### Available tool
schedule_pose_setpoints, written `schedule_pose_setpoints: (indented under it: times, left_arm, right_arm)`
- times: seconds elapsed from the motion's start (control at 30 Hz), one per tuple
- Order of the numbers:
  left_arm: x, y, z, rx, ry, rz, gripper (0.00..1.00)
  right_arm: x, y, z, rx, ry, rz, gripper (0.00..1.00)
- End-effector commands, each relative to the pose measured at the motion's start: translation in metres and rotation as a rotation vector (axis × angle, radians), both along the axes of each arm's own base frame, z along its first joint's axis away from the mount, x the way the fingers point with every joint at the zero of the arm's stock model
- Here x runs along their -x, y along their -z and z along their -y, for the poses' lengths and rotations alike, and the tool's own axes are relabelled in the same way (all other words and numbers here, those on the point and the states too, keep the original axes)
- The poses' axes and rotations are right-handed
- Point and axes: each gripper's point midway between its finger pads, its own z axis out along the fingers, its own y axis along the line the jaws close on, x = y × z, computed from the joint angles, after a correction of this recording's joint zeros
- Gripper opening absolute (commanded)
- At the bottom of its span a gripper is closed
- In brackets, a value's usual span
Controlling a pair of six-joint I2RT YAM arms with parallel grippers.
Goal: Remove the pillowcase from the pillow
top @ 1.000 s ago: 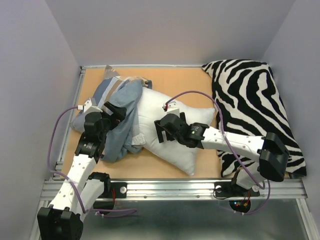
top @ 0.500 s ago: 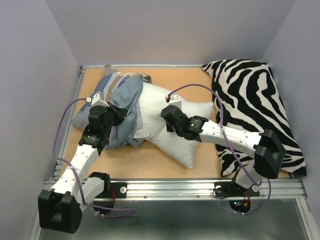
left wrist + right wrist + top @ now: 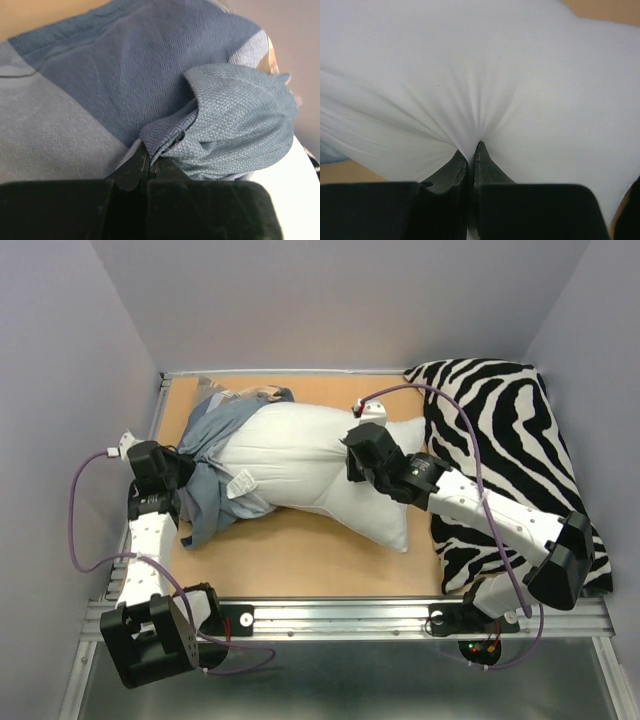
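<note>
My left gripper pulls the pillowcase [image 3: 212, 445] up and away from the pillow next, then outward.
The white pillow [image 3: 300, 455] lies across the middle of the table, its left end still inside the blue-grey pillowcase [image 3: 212, 445]. The case is bunched at the pillow's left end, its plain and checked blue cloth [image 3: 125, 90] filling the left wrist view. My left gripper [image 3: 178, 468] is shut on a fold of the pillowcase [image 3: 165, 140] at the left. My right gripper [image 3: 357, 465] is shut on a pinch of the pillow's white cover [image 3: 480, 100] near its right end, and the fabric gathers into creases at the fingertips.
A black-and-white zebra-striped cushion [image 3: 500, 450] fills the right side of the table, under my right arm. Grey walls close in the back and both sides. A metal rail [image 3: 340, 615] runs along the near edge. Bare wood [image 3: 300, 555] shows in front of the pillow.
Both grippers closed, left on the pillowcase, right on the pillow. The left arm pulled left and the right arm right and back, stretching the pillow out of the case.
</note>
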Motion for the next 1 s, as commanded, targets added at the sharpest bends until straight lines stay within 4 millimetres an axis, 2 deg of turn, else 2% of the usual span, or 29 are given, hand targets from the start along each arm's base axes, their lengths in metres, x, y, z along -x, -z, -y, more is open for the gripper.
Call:
schedule_pose_setpoints:
  times: [0.0,0.07,0.1,0.13,0.17,0.23,0.27,0.37,0.4,0.63,0.73,0.8,0.83,0.87,0.9,0.93,0.97]
  left_arm:
    - [0.005,-0.028,-0.091,-0.106,-0.312,0.012,0.0]
    - [0.007,-0.033,-0.108,-0.121,-0.368,0.009,0.0]
    - [0.013,-0.029,-0.122,-0.125,-0.408,-0.012,0.0]
    - [0.014,-0.03,-0.127,-0.129,-0.424,-0.011,0.0]
    - [0.015,-0.033,-0.133,-0.133,-0.446,-0.01,0.0]
    - [0.016,-0.03,-0.138,-0.127,-0.46,-0.015,0.0]
    - [0.015,-0.031,-0.14,-0.122,-0.466,-0.011,0.0]
    - [0.013,-0.028,-0.146,-0.123,-0.481,-0.022,0.0]
    - [0.013,-0.027,-0.146,-0.121,-0.484,-0.025,0.0]
    - [0.007,-0.025,-0.159,-0.128,-0.503,-0.037,0.0]
    - [-0.001,-0.031,-0.161,-0.126,-0.491,-0.028,0.0]
    - [-0.011,-0.042,-0.156,-0.123,-0.433,0.003,0.0]
    - [-0.019,-0.049,-0.151,-0.13,-0.408,0.029,0.0]
    - [-0.026,-0.054,-0.144,-0.145,-0.362,0.039,0.0]
    - [-0.037,-0.069,-0.139,-0.17,-0.321,0.074,0.0]
    - [-0.046,-0.068,-0.134,-0.191,-0.282,0.055,0.0]
    - [-0.056,-0.07,-0.121,-0.238,-0.239,0.034,0.0]
  right_arm:
    - [-0.024,-0.104,0.042,-0.006,0.152,0.186,0.01]
    - [-0.028,-0.12,0.044,0.008,0.162,0.208,0.01]
    - [-0.028,-0.13,0.05,0.021,0.182,0.223,0.01]
    - [-0.029,-0.139,0.052,0.02,0.189,0.24,0.01]
    - [-0.029,-0.16,0.055,0.001,0.198,0.272,0.01]
    - [-0.029,-0.177,0.063,0.002,0.219,0.299,0.0]
    - [-0.029,-0.195,0.07,-0.008,0.239,0.322,0.01]
    - [-0.023,-0.217,0.083,-0.014,0.268,0.351,0.01]
    - [-0.02,-0.232,0.088,-0.034,0.275,0.373,0.01]
    - [0.002,-0.284,0.135,-0.044,0.38,0.471,0.01]
    - [0.005,-0.285,0.138,-0.037,0.369,0.47,0.01]
    - [0.004,-0.273,0.128,-0.032,0.326,0.438,0.0]
    - [0.003,-0.265,0.121,-0.045,0.308,0.418,0.01]
    - [0.0,-0.246,0.108,-0.037,0.259,0.376,0.01]
    - [-0.002,-0.234,0.1,-0.032,0.235,0.349,0.0]
    - [-0.004,-0.223,0.091,-0.037,0.215,0.324,0.01]
    - [-0.007,-0.21,0.085,-0.029,0.203,0.304,0.0]
